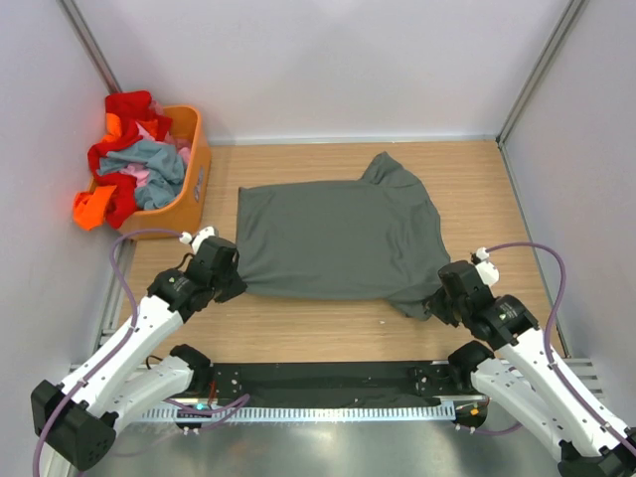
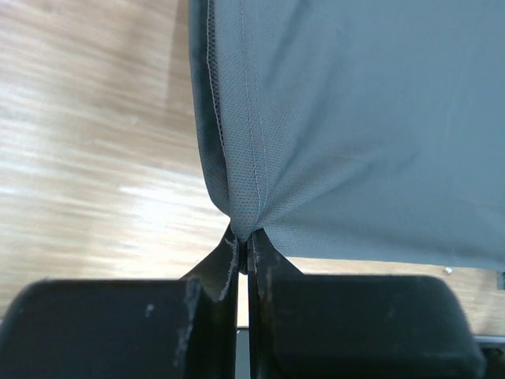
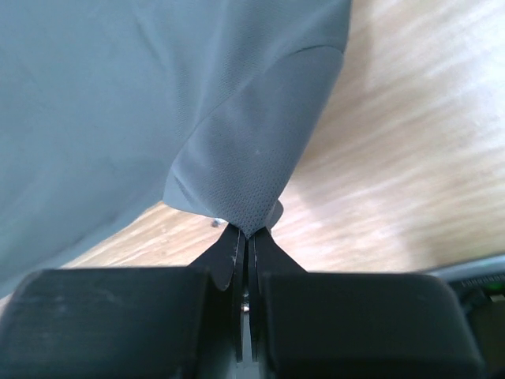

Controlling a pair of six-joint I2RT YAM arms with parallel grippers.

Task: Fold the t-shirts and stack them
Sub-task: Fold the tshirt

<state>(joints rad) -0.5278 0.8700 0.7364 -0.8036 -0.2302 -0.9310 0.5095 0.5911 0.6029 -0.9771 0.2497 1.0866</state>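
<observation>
The pinched corner in my right gripper should next go outward, and I will let it go over the t-shirt's flat body (image 1: 409,238), because that cloth lies outward of the gripper.
A dark grey t-shirt (image 1: 338,237) lies spread on the wooden table, one sleeve pointing to the far right. My left gripper (image 1: 237,288) is shut on its near left corner, the hemmed cloth (image 2: 245,221) pinched between the fingertips. My right gripper (image 1: 434,306) is shut on the near right corner, where a bunched fold (image 3: 248,213) runs into the jaws. More t-shirts, red, orange, pink and blue-grey (image 1: 134,159), are heaped in the basket at the far left.
The orange plastic basket (image 1: 191,179) stands against the left wall. Pale walls close in the table on three sides. A black rail (image 1: 328,383) with the arm bases runs along the near edge.
</observation>
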